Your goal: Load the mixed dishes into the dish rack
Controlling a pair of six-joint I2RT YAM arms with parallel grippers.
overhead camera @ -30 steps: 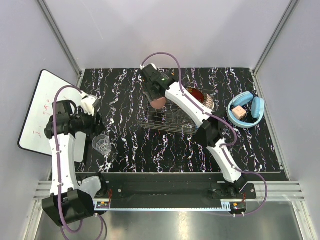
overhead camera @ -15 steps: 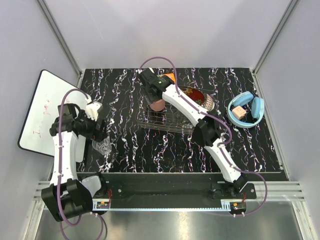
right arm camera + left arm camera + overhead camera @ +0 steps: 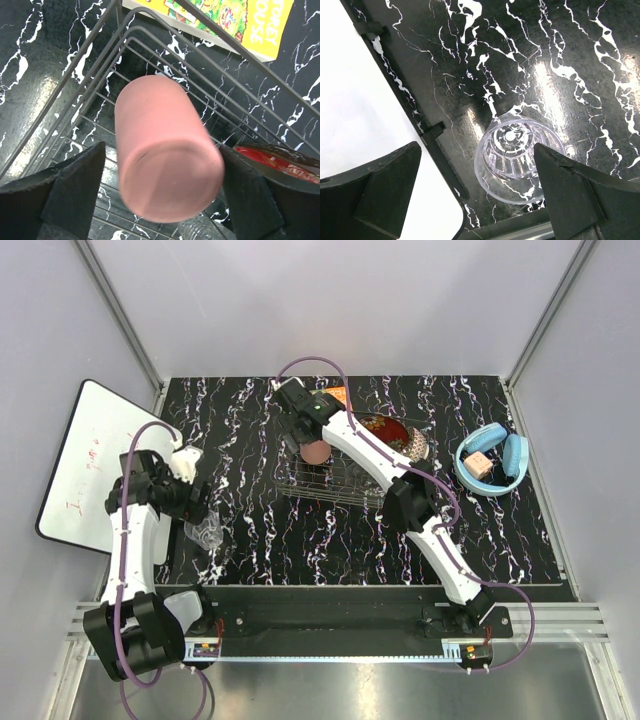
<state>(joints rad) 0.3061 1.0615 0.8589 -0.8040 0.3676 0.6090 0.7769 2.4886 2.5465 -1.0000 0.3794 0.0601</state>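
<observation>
Next, my left gripper eases down toward the white board and straddles the glass rim's board-side edge (image 3: 190, 530) (image 3: 477, 168), since the clear drinking glass stands opening up under one open finger.
The salmon-pink cup (image 3: 165, 150) sits bottom-up inside the wire dish rack (image 3: 90, 85), between the spread fingers of my right gripper (image 3: 161, 146), with a thin gap on its left side. In the top view the cup (image 3: 316, 452) is at the rack's (image 3: 345, 485) far left corner, under the right gripper (image 3: 308, 438). The clear drinking glass (image 3: 517, 160) rests on the black marble table, its mouth towards the camera, partly under one open finger of my left gripper (image 3: 476, 147). In the top view the glass (image 3: 207, 532) is just below the left gripper (image 3: 193, 508). The red floral plate (image 3: 388, 428) and a patterned bowl (image 3: 416, 445) stand in the rack's right part.
A yellow-orange book (image 3: 225, 20) lies behind the rack. Blue headphones (image 3: 491, 461) lie at the far right. A white board (image 3: 365, 115) lies off the table's left edge, close to the glass. The table's raised rim (image 3: 440, 165) runs beside the glass.
My left arm has swung down and towards the glass, bringing one open finger above it. My right gripper has moved down a little with the cup, set it in the rack and opened around it.
</observation>
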